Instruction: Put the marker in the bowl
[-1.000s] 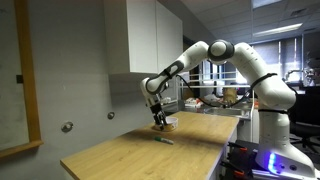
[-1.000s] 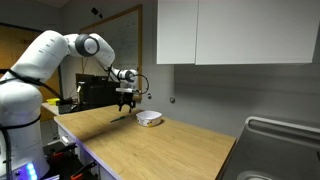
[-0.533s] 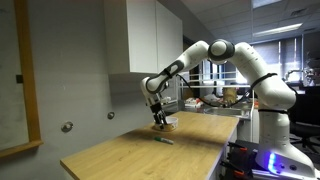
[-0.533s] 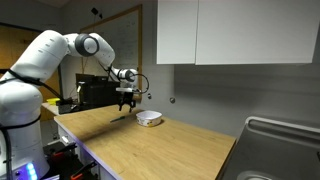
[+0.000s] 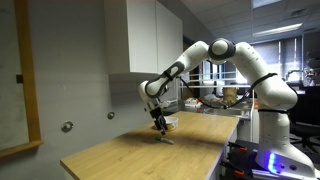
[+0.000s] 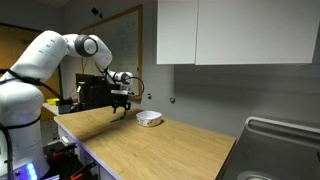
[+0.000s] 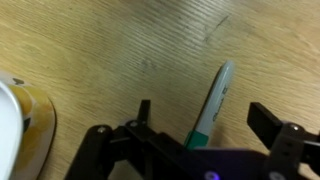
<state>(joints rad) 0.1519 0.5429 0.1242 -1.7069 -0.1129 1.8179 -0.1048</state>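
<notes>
I will next move my gripper down onto the marker where green meets grey (image 7: 206, 121) and close its open fingers, as the marker lies flat on the tabletop between them.
The marker (image 7: 212, 103) is a thin green-and-grey pen lying flat on the wooden table; in the wrist view it lies between my two open fingers. It shows as a small dark stick under the gripper in an exterior view (image 5: 165, 139). My gripper (image 7: 204, 116) is open and empty, low over the marker, also seen in both exterior views (image 5: 159, 125) (image 6: 120, 108). The pale round bowl (image 6: 149, 118) sits on the table beside the gripper; its rim shows at the left edge of the wrist view (image 7: 15, 125).
The wooden table (image 6: 150, 150) stretches toward the camera. White wall cabinets (image 6: 230, 30) hang above. A metal sink (image 6: 282, 150) is at the far end. Cluttered benches and equipment (image 5: 225, 97) stand behind the arm.
The gripper has moved lower and a little sideways, coming down over the marker. The marker and bowl have not moved.
</notes>
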